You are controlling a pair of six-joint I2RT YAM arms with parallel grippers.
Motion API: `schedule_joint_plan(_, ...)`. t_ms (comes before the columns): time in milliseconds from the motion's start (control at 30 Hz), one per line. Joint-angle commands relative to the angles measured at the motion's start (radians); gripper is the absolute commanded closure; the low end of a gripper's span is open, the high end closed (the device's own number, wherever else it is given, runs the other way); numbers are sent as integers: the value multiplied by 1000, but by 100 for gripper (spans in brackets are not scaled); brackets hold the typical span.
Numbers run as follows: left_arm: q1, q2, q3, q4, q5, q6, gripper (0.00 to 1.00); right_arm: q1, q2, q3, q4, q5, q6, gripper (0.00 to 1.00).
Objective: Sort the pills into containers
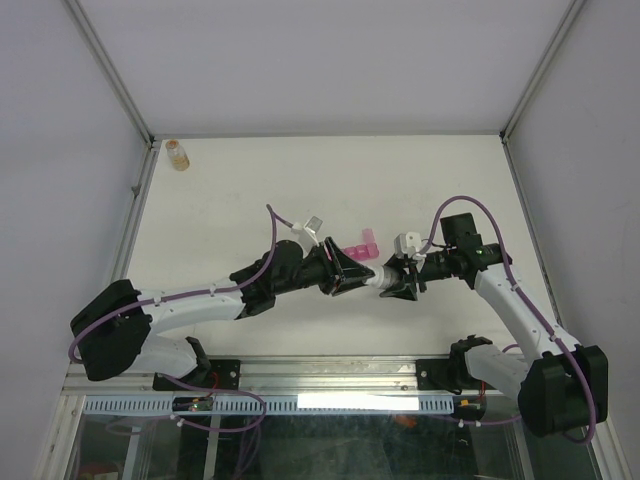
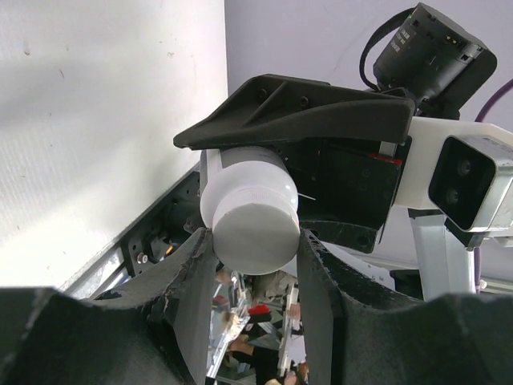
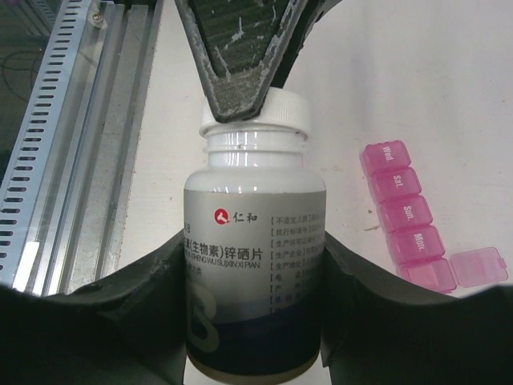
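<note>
My left gripper holds the bottle's cap and will move it to the left in the top view next, then down to let it go beside the pink containers. The tabletop is bare there.
A white bottle (image 3: 255, 200) with a printed label is held level above the table between both arms. My right gripper (image 3: 255, 269) is shut on its body. My left gripper (image 2: 255, 250) is shut on its white cap (image 2: 252, 220), one finger on each side. In the top view the two grippers meet tip to tip at the bottle (image 1: 380, 277). The pink containers (image 3: 399, 210) lie in a row on the table just beyond, day names on their lids, and the lid (image 3: 478, 267) of the end one is flipped open. The pills are hidden.
A small amber bottle (image 1: 178, 154) stands at the far left corner of the table. A slotted metal rail (image 3: 72, 144) runs along the near edge. The pink organiser (image 1: 364, 247) lies just behind the grippers.
</note>
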Motion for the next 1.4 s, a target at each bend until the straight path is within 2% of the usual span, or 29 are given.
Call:
schedule_joint_plan(0, 14, -58, 20, 6, -27, -3, 79, 0, -6, 24, 7, -35, -5, 100)
schedule_joint_plan(300, 25, -63, 6, 6, -3, -7, 79, -1, -10, 25, 5, -40, -5, 100)
schedule_joint_plan(433, 31, -42, 1, 21, 33, -52, 80, -1, -10, 24, 6, -41, -6, 100)
schedule_joint_plan(600, 45, 7, -25, 133, 117, -171, 81, 0, -12, 23, 6, -36, -7, 100)
schedule_joint_plan(867, 65, -13, -48, 145, 120, -179, 83, 0, -15, 23, 6, -36, -8, 100)
schedule_joint_plan(1200, 67, -34, -37, 62, 97, -70, 83, 0, -15, 23, 6, -36, -9, 100)
schedule_joint_plan(1367, 69, -85, -34, -58, -24, 160, 82, 0, -14, 23, 5, -37, -9, 100)
